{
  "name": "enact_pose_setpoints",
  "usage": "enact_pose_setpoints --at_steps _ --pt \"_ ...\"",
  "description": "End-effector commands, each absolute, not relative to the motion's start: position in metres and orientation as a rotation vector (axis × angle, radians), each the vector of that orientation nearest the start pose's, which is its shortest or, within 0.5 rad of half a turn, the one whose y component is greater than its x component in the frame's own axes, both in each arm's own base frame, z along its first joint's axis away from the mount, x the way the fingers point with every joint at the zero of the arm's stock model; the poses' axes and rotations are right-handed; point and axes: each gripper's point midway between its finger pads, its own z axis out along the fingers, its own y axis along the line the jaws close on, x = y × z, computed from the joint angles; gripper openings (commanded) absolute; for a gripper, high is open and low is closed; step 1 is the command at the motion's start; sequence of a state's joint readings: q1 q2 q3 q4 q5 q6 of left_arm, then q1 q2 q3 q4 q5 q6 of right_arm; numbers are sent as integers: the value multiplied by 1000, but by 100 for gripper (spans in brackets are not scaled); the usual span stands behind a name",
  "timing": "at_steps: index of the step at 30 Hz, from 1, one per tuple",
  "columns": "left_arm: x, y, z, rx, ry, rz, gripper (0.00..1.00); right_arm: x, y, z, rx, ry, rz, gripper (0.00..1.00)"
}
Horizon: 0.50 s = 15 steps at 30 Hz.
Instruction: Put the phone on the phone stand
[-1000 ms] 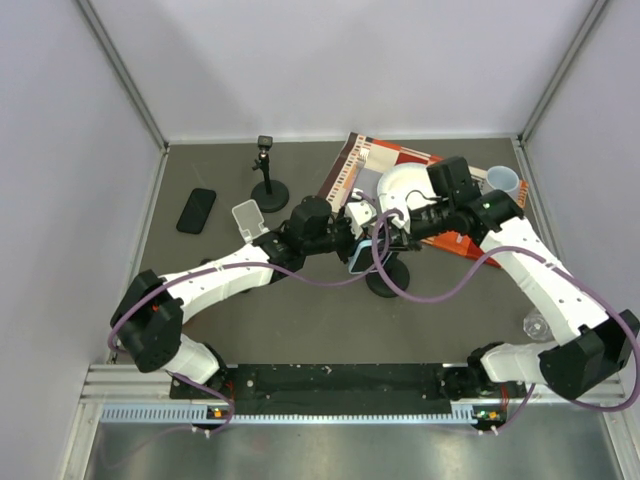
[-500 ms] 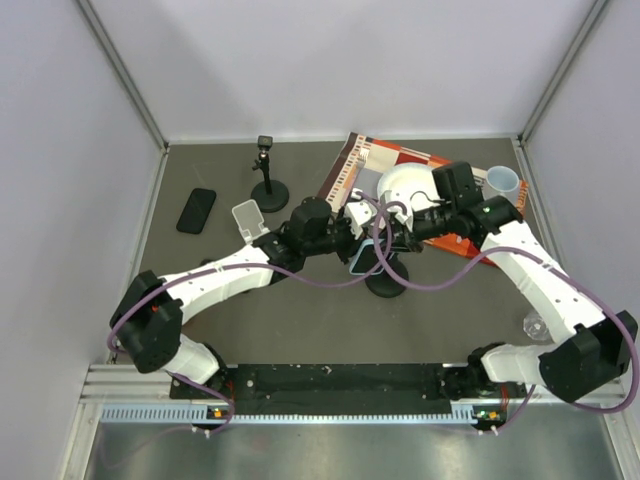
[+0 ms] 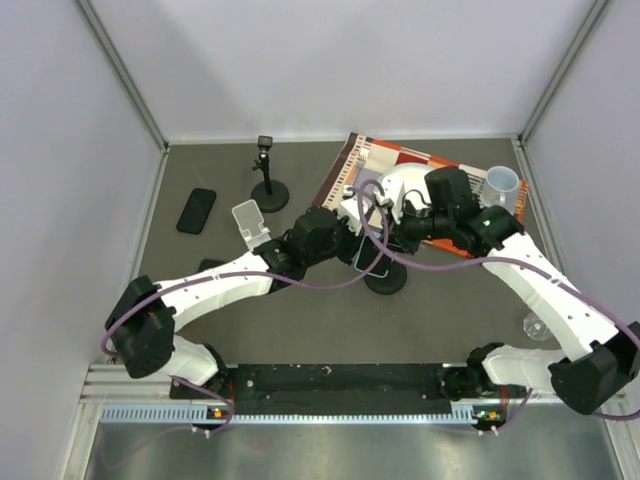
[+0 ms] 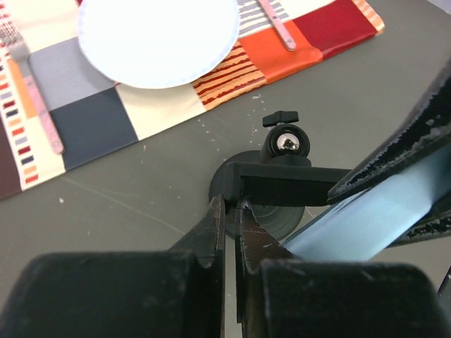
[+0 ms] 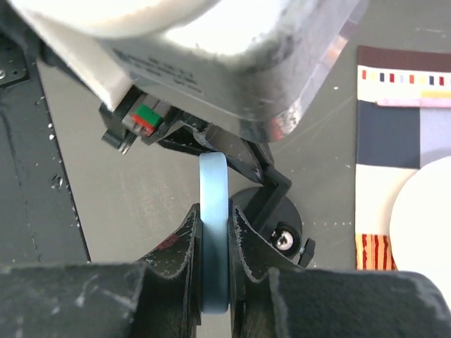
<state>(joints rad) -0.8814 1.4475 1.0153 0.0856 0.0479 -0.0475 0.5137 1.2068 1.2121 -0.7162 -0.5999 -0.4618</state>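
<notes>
My right gripper turns the phone next and releases its flat side against the mount's black bracket (image 5: 269, 200). The phone still stands at an angle to the bracket.
My right gripper (image 5: 213, 211) is shut on a light-blue phone (image 5: 213, 232), held at a slant above a black round-based mount with a ball joint (image 5: 282, 236). In the top view the phone (image 3: 364, 255) is between both grippers, over that mount's base (image 3: 386, 281). My left gripper (image 4: 230, 205) is shut on the mount's black bracket (image 4: 289, 179), with the phone (image 4: 366, 218) to its right. The white phone stand (image 3: 248, 220) stands just behind my left arm, away from both grippers. A black phone (image 3: 196, 210) lies flat at the far left.
A striped placemat (image 3: 350, 170) with a white plate (image 3: 400, 185), a fork and a knife lies at the back right, with a pale cup (image 3: 503, 181) on it. A black pole with a round base (image 3: 267, 185) stands at the back. A clear glass (image 3: 535, 325) sits near the right edge.
My right gripper has turned with the light-blue phone, which still shows its broad dark face in the top view. My left arm has moved only slightly. Both grips are unchanged.
</notes>
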Motion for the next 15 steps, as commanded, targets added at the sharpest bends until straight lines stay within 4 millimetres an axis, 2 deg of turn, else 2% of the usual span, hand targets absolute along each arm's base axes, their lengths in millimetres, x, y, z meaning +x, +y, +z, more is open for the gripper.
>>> enact_pose_setpoints --at_steps 1,2,8,10,11,15 --pt "318 -312 260 428 1718 -457 0 245 182 232 -966 2101 347 0" --pt "319 -310 261 405 1719 -447 0 249 166 219 -914 2124 238 0" --pt "329 -284 257 247 1727 -299 0 254 128 219 -743 2114 29 0" --pt "329 -278 260 211 1720 -263 0 254 124 222 -716 2111 -38 0" --pt "326 -281 262 210 1715 -259 0 258 114 226 -652 2108 -141 0" --pt "320 -288 266 199 1719 -267 0 264 113 230 -539 2134 -221 0"
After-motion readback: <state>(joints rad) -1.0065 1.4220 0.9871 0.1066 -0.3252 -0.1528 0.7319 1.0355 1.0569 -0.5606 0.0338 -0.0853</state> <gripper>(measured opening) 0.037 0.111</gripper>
